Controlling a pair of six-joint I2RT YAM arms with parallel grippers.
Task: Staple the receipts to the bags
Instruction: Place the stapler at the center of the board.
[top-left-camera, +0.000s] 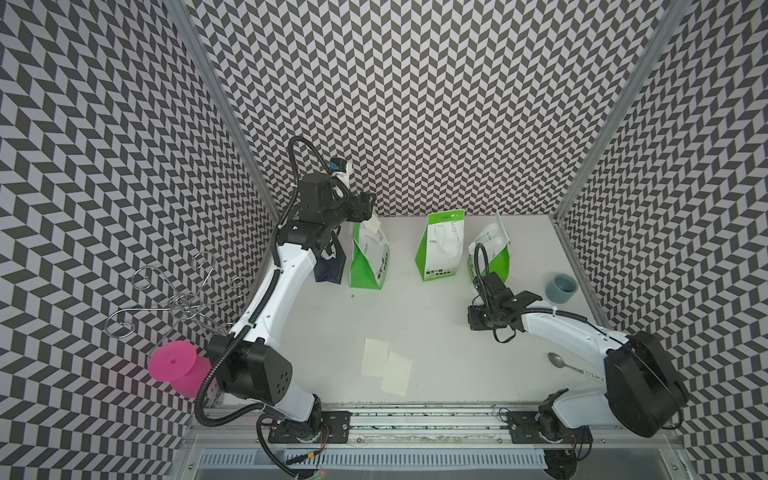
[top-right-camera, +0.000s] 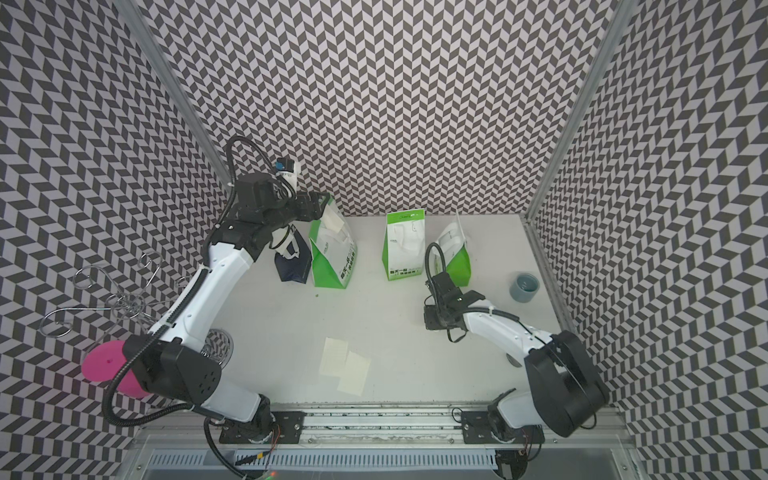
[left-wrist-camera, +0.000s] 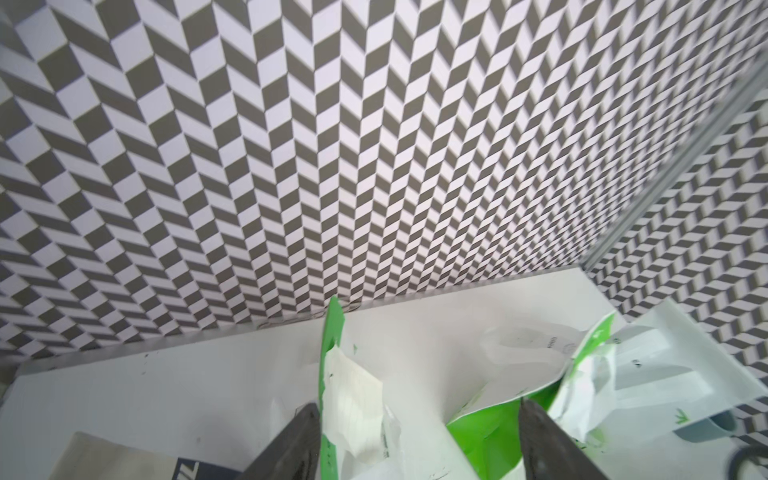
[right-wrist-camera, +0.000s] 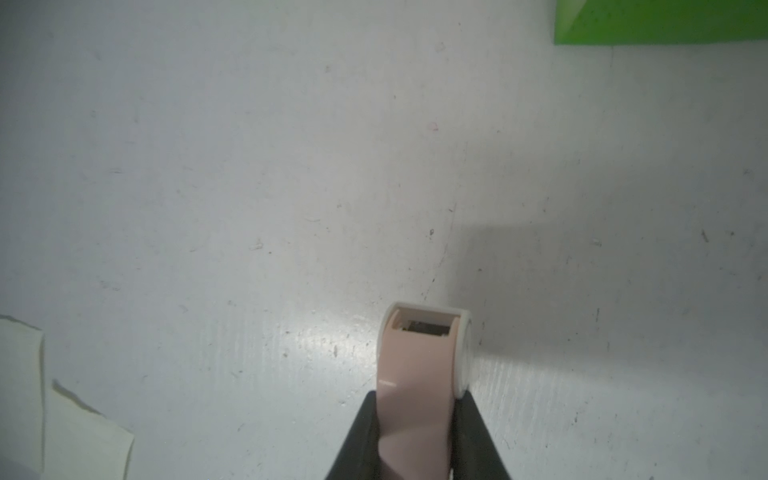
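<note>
I should lower the pinkish stapler (right-wrist-camera: 419, 353) onto the bare table with my right gripper next and let go of it there, because that spot is just below the gripper, away from the bags and receipts.
Several bags stand along the back of the table: a navy bag (top-left-camera: 330, 266), a green-and-white bag (top-left-camera: 370, 262) beside it, another green bag (top-left-camera: 440, 249) in the middle and a tilted third (top-left-camera: 492, 249) to its right. My left gripper (left-wrist-camera: 419, 403) is open at the top of the leftmost green bag. A receipt (left-wrist-camera: 353, 399) hangs on that bag's upper edge, close to one finger and not pinched. Two more receipts (top-left-camera: 374, 357) (top-left-camera: 397, 374) lie overlapping near the front. My right gripper (right-wrist-camera: 417, 397) is shut on the pinkish stapler (right-wrist-camera: 419, 353), low over bare table.
A grey-blue cup (top-left-camera: 561, 288) stands at the right edge and a spoon (top-left-camera: 561, 362) lies by the right arm. A pink spool (top-left-camera: 174, 365) and wire hooks (top-left-camera: 178, 299) sit in front of the left wall. Patterned walls enclose the table on three sides.
</note>
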